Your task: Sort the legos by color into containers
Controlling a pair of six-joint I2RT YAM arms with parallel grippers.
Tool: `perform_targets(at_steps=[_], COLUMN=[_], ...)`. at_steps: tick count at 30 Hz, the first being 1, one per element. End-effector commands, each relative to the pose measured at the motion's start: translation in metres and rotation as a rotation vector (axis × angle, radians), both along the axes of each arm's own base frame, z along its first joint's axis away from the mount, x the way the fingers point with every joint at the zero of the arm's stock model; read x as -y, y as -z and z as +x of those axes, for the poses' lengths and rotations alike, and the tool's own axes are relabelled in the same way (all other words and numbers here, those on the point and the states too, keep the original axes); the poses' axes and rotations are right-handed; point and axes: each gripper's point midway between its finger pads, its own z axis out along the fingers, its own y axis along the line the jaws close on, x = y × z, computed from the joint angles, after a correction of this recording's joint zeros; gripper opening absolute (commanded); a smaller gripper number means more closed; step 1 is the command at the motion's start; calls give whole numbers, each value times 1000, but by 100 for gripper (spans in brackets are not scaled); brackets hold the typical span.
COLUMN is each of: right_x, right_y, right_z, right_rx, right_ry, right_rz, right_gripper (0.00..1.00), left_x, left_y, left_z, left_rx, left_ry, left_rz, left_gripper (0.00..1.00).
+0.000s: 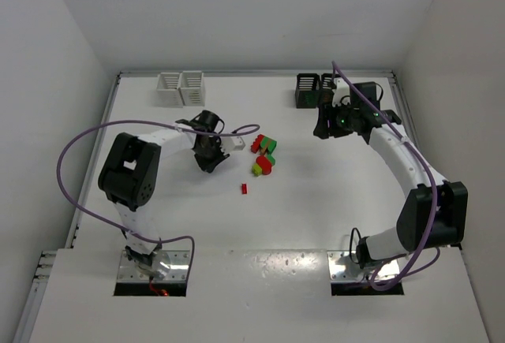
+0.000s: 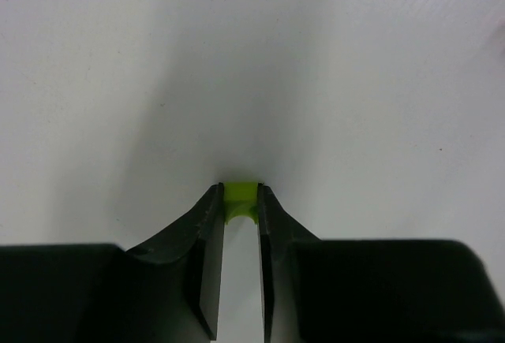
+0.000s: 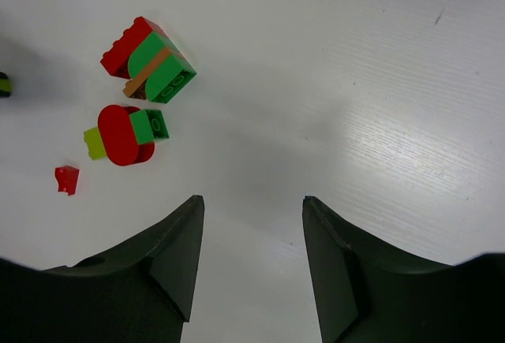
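My left gripper will lift the yellow-green brick next. Then it will carry the brick outward over the white bin nearer the black bins.
My left gripper (image 2: 239, 189) is shut on a small yellow-green brick (image 2: 241, 199), pinched at the fingertips above bare table; in the top view this gripper (image 1: 209, 162) hangs left of the lego cluster (image 1: 264, 154). My right gripper (image 3: 252, 199) is open and empty; in the top view it (image 1: 322, 128) is just in front of the black bins (image 1: 312, 89). The right wrist view shows a red-and-green chunk (image 3: 150, 59), a red round piece with green and yellow-green bricks (image 3: 122, 134), and a tiny red brick (image 3: 67, 179). The white bins (image 1: 181, 87) stand at the back left.
A single small red brick (image 1: 245, 188) lies in front of the cluster. White walls enclose the table on the left, back and right. A purple cable loops from each arm.
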Motion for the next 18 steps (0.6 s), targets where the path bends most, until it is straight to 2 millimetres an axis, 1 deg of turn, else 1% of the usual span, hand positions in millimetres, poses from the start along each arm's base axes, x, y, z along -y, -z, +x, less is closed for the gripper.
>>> perform_targets(at_steps=[1,2,3,4,5,7,8,9,11,12,13,14,15,16,17,18], right_x=[-3,-3,-4,-4,-4,-5,-5,-5,-7,-7,-7,-7,-7,-7,-7,-7], right_y=[-14,-14,-10,-10,-10,-11,-11,-11,-11,-11,-11,-11,-11,-11,-11,-11], right_z=[5,5,3,3,3,2,2,2,1,1,1,1,1,1,1,1], right_rx=[63,63,53,53,53,52,52,52,51,48,47,47,47,47,47,47], right_ry=[-20,-20,-27,-27,-27,-33,-33,-33,-39,-33,-33,-33,-33,-33,-33,-33], right_rz=[7,7,13,13,13,19,19,19,26,32,32,32,32,32,32,32], right_gripper=[54,54,54,54,54,54,54,54,54,54,54,54,54,54,54,54], left_x=[1,2,6,8,10,11,11,8,2,-5,-10,-14,-27,-36,-42,-56], left_y=[12,9,2,-6,-25,-49,-62,-85,-114,-138,-150,-160,-180,-189,-192,-206], left_z=[-30,-32,-30,-23,-11,3,14,33,56,78,94,106,124,134,150,164], left_rx=[-97,-101,-95,-73,-36,2,37,89,158,206,250,277,338,371,412,456], left_ry=[37,40,31,26,3,-37,-61,-113,-176,-250,-291,-322,-372,-450,-483,-542], left_rz=[3,-6,-28,-49,-82,-128,-146,-176,-216,-252,-272,-289,-303,-313,-327,-345], left_gripper=[18,18,18,18,18,18,18,18,18,18,17,17,17,15,15,15])
